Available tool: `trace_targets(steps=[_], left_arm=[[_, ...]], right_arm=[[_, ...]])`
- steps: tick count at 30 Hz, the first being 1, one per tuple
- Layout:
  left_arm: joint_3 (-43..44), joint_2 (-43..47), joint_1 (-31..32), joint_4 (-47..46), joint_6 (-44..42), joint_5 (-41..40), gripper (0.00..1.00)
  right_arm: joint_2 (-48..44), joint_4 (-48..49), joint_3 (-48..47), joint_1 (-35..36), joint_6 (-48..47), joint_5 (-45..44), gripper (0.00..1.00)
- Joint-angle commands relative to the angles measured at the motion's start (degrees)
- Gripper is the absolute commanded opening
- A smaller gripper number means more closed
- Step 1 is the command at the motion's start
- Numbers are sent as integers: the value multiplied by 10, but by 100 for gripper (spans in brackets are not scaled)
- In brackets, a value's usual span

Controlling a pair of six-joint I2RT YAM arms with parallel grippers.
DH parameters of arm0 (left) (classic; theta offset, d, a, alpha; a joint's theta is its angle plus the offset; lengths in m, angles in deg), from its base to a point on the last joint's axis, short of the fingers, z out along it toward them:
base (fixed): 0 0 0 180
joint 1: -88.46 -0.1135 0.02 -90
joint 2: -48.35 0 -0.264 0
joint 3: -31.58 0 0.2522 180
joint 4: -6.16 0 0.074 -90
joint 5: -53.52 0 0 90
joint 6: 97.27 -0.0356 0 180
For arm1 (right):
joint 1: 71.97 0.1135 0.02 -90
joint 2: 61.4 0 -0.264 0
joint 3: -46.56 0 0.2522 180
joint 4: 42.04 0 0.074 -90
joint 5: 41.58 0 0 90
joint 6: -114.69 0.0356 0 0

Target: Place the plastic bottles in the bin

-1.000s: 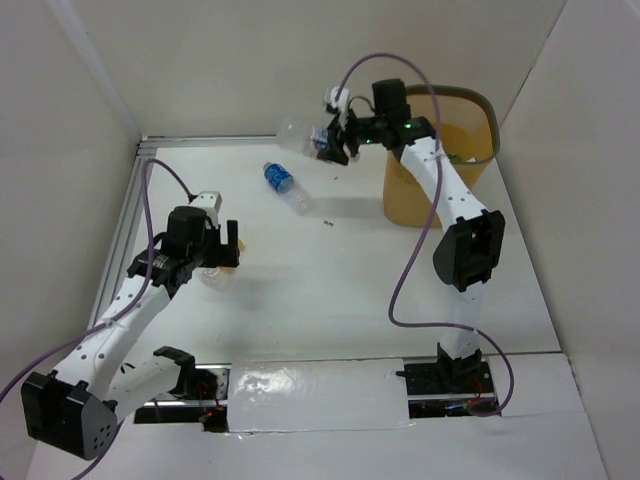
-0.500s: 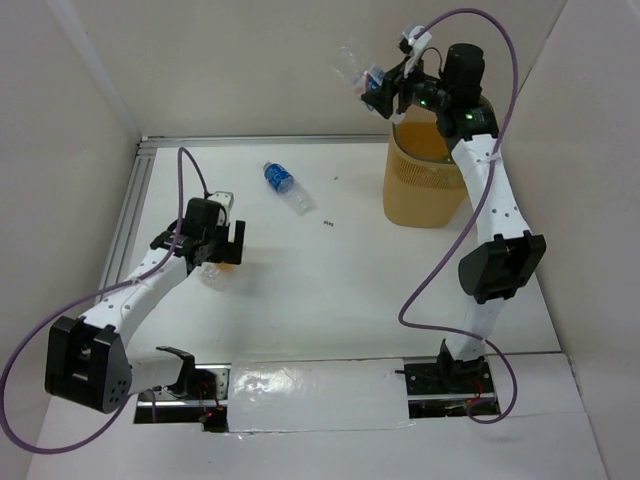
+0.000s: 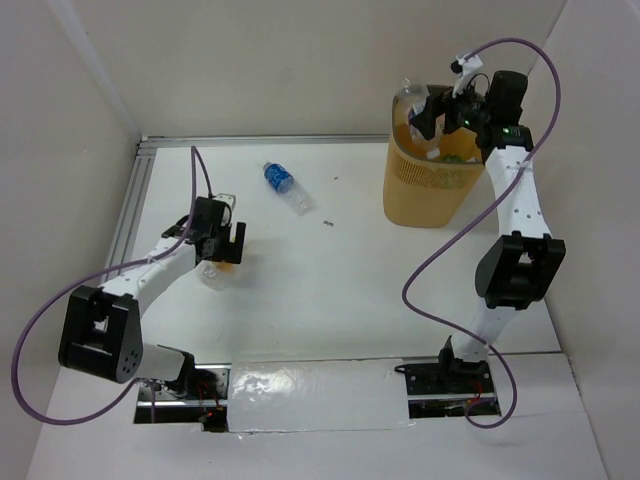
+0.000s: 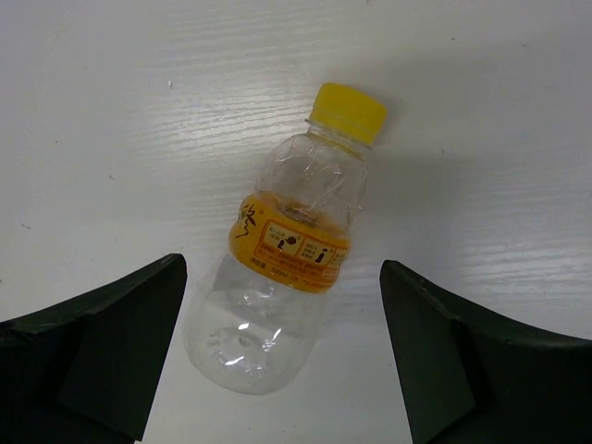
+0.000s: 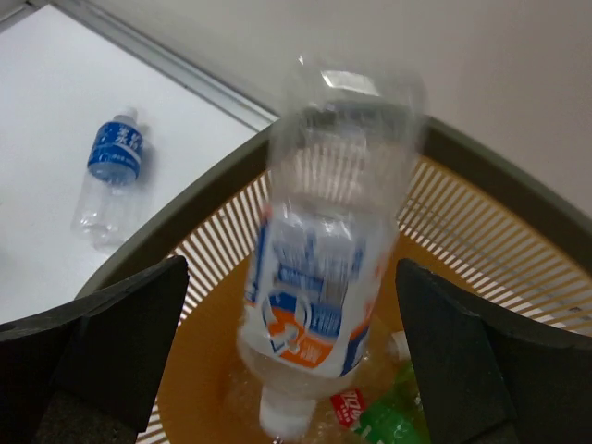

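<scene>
The bottle lies between the open fingers of my left gripper, so next the gripper needs to lower onto the orange label of the yellow-capped bottle [image 3: 225, 266] [image 4: 290, 243] and close there.
My right gripper [image 3: 437, 112] [image 5: 291, 277] is open above the yellow-orange bin [image 3: 430, 195]. A clear bottle with a blue, white and orange label [image 5: 324, 268] [image 3: 407, 103] is blurred, cap down, between the spread fingers and touches neither, over the bin's rim [image 5: 185, 211]. A green bottle [image 5: 400, 418] and a red label lie in the bin. My left gripper [image 3: 220, 245] [image 4: 282, 277] is open over a clear bottle with a yellow cap and an orange label [image 4: 289, 250] [image 3: 212, 272], which lies on the table. A blue-labelled bottle [image 3: 284, 184] [image 5: 111, 166] lies at the back of the table.
White walls enclose the table on three sides, and a metal rail [image 3: 260, 141] runs along the back edge. The bin stands at the back right, close to the right wall. Purple cables loop off both arms.
My right arm carried the labelled bottle from left of the bin to above it and opened; the bottle is now loose between the fingers. My left gripper shifted slightly over the yellow-capped bottle.
</scene>
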Motion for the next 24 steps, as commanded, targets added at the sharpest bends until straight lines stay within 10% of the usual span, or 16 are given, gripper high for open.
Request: trace_targets(steps=[1, 24], left_arm=[[10, -23, -3, -18, -9, -12, 99], [146, -42, 42, 33, -2, 108, 32]], right_arm=[[-56, -4, 20, -7, -25, 46, 100], [-138, -19, 101, -88, -67, 170, 100]])
